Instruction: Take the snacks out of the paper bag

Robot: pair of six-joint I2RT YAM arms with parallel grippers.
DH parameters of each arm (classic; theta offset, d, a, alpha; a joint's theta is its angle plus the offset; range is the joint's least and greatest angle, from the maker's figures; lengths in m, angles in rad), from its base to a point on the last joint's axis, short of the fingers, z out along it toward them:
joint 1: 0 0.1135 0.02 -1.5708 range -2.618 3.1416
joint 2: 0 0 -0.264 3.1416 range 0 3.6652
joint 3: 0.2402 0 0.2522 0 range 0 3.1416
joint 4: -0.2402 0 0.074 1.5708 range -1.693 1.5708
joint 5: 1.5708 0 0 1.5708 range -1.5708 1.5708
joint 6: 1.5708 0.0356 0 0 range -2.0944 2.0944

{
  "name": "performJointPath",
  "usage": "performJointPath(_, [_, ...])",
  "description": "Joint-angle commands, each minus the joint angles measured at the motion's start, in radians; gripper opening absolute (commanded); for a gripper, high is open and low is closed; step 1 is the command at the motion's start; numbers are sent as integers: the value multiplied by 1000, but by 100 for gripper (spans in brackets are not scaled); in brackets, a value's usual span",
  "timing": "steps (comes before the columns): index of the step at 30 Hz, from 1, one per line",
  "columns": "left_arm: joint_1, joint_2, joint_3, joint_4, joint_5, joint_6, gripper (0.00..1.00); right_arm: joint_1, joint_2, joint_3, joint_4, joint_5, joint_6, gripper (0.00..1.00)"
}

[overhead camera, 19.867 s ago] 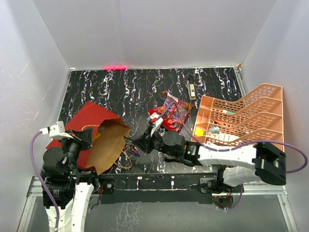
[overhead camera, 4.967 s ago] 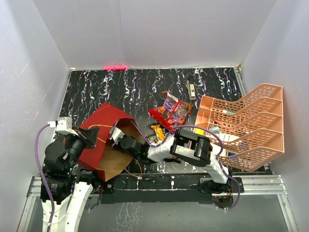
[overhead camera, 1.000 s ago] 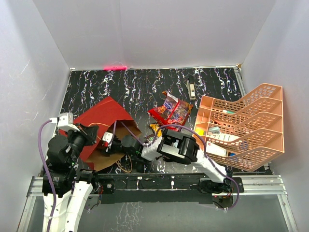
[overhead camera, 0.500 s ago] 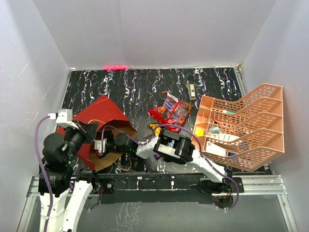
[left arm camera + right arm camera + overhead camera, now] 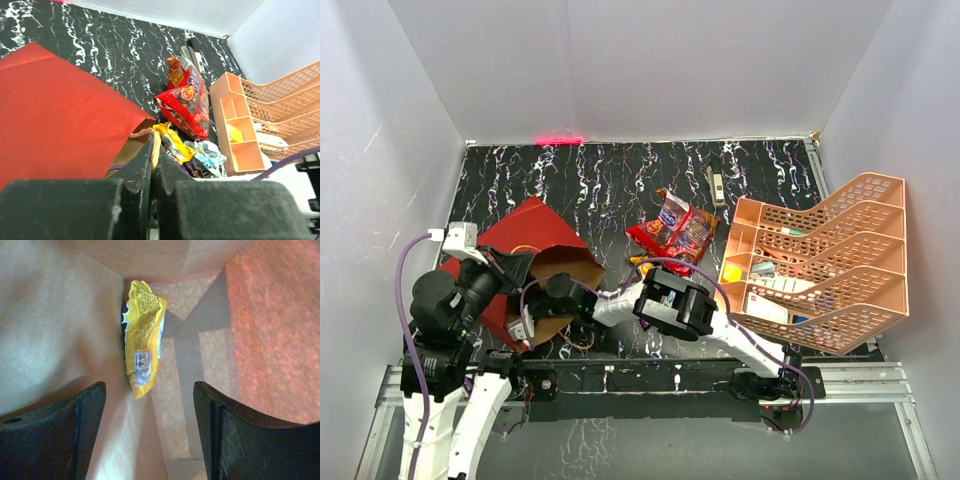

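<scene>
My right gripper slides deeper into the bag next and closes on the packet's near end [image 5: 142, 374], since the yellow snack packet [image 5: 142, 342] lies beyond its open fingers.
The paper bag [image 5: 525, 235], red outside and brown inside, lies on its side at the left with its mouth [image 5: 563, 268] facing right. My left gripper [image 5: 154, 142] is shut on the bag's tan cord handle and holds the mouth up. My right gripper [image 5: 150, 410] is deep inside the bag, open, with nothing between its fingers [image 5: 75, 425]. A yellow snack packet [image 5: 142, 342] lies just ahead of them against the brown wall. Outside the bag lie red chip bags [image 5: 675, 230] and smaller packets, yellow [image 5: 172, 142] and white-blue [image 5: 207, 152].
A peach lattice tiered tray [image 5: 820, 250] stands at the right, holding small items. A slim pen-like tool [image 5: 717, 183] lies at the back. The right arm [image 5: 675, 305] stretches across the near edge toward the bag. White walls close in the table.
My right gripper has pushed further into the bag, toward the near left, and its jaws have widened. My left gripper, still shut on the cord handle, has shifted slightly with the bag.
</scene>
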Motion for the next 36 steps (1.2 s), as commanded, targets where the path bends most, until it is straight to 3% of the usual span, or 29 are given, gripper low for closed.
performJointPath(1, [-16, 30, 1, 88, 105, -44, 0, 6, 80, 155, -85, -56, -105, 74])
performJointPath(12, [-60, 42, 1, 101, 204, -65, 0, -8, 259, 480, -181, -87, -90, 71])
performJointPath(15, [-64, 42, -12, 109, 214, -73, 0, -19, 323, 581, -187, -61, -84, 64])
performJointPath(19, [-68, 35, -7, 74, 167, -62, 0, -37, 330, 605, -170, -42, -52, 42])
performJointPath(26, [-67, 21, 14, -16, -7, -35, 0, -42, 167, 339, 12, 1, 15, 20])
performJointPath(31, [-68, 12, 17, -37, -155, -46, 0, -38, -10, 29, 140, 18, 89, 11])
performJointPath(36, [-67, 3, 0, 5, -191, -71, 0, -27, -185, -218, 220, 51, 148, 7])
